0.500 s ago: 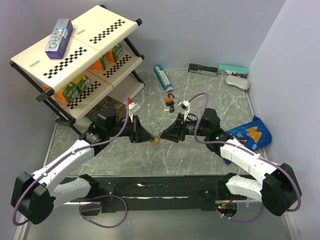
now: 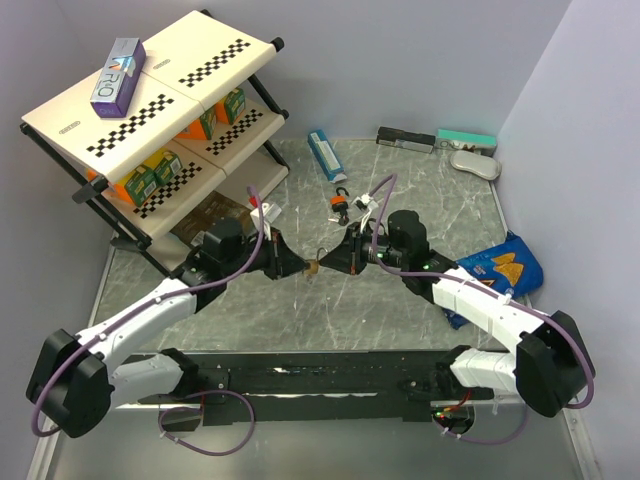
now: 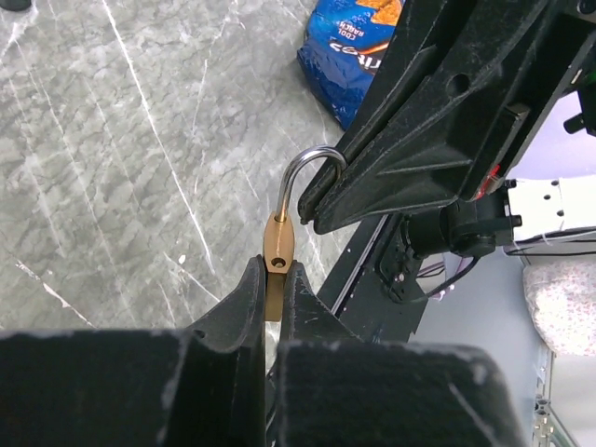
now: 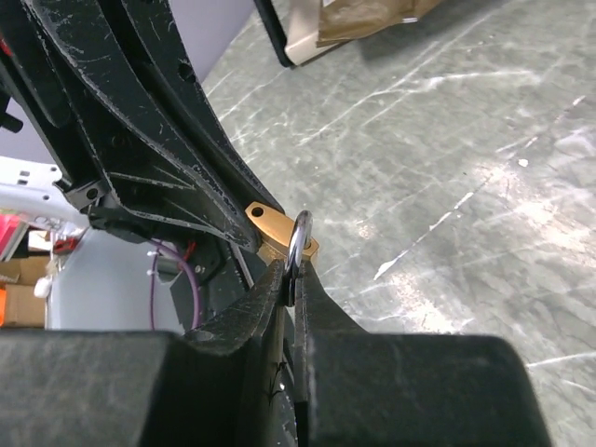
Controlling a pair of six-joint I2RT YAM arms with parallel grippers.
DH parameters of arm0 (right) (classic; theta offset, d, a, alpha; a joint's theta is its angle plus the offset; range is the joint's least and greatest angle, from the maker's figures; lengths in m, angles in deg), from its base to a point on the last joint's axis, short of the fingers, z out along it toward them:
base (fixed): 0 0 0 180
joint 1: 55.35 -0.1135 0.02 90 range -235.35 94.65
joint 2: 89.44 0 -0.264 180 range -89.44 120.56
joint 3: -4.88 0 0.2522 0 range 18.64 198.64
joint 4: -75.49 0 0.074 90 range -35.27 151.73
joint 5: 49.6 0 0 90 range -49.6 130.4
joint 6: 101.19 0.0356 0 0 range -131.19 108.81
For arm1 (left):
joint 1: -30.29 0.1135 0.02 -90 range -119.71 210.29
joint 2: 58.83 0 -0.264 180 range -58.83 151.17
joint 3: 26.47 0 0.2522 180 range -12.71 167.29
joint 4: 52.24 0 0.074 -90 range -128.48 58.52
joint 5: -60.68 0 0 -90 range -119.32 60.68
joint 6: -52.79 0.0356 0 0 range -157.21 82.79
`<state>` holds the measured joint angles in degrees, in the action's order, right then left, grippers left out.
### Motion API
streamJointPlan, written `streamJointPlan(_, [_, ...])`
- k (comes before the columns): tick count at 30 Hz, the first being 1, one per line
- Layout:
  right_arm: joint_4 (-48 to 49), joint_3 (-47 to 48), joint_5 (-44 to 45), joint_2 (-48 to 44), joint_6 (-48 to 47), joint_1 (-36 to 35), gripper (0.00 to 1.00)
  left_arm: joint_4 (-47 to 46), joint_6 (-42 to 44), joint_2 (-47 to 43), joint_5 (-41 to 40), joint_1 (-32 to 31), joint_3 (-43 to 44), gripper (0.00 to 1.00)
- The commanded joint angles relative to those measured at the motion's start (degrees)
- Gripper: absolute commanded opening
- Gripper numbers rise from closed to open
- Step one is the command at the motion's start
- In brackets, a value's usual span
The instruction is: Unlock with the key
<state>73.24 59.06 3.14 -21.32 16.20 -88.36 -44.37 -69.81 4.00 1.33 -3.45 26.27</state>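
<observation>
The left gripper moves outward next, lowers the opened brass padlock and releases there. The bare tabletop beside the orange-bodied padlock (image 2: 339,203) lies outward of it and below.
A small brass padlock (image 2: 313,268) hangs above the table between my two grippers. My left gripper (image 2: 293,265) is shut on its brass body (image 3: 278,244). My right gripper (image 2: 335,258) is shut on its silver shackle (image 4: 299,244). The shackle (image 3: 300,168) is swung out, and an empty hole shows in the top of the body (image 4: 257,213). An orange-bodied padlock (image 2: 339,203) lies on the table behind the grippers. A tiny dark cluster (image 2: 347,214) lies against it and may be the key. No key shows in either wrist view.
A checkered shelf rack (image 2: 150,110) with juice cartons stands at the back left, with a brown bag (image 2: 215,210) under it. A blue snack bag (image 2: 500,265) lies at the right. A blue box (image 2: 325,155) and several small items (image 2: 465,140) lie at the back.
Both grippers have moved a little away from the bases with the brass padlock and stand closer together. The right arm has shifted left.
</observation>
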Motion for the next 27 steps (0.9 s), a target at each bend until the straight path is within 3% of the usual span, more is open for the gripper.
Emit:
streamJointPlan(1, [0.4,0.4,4.5,0.0,-1.6,0.0,0.08,-9.4,-3.7,1.2,3.8,0.0,-0.1,0.01])
streamJointPlan(7, [7.8,-4.2,-1.8,0.4,-2.5,2.7,0.08,-15.5,-6.5,3.5,12.6,0.1,-1.4,0.01])
streamJointPlan(15, [9.6,-5.1,-4.7,2.7,-3.6,3.9,0.18,-13.6,-6.4,5.5,10.2,0.7,-0.6,0.01])
streamJointPlan(18, [9.3,-5.1,-3.4,3.3,-3.4,4.6,0.38,-13.1,-8.6,8.0,4.3,1.7,-0.3,0.01])
streamJointPlan(19, [9.5,-5.8,-2.9,3.2,-3.4,4.9,0.53,-13.4,-9.0,9.2,2.7,1.9,-0.2,0.01])
streamJointPlan(22, [8.9,-6.8,-0.5,2.0,-4.0,5.1,0.78,-17.4,-11.2,11.9,1.4,2.6,0.0,0.01])
streamJointPlan(27, [6.3,-8.3,4.4,-1.7,-5.1,5.7,0.9,-20.2,-12.6,21.1,1.3,3.4,4.4,0.01])
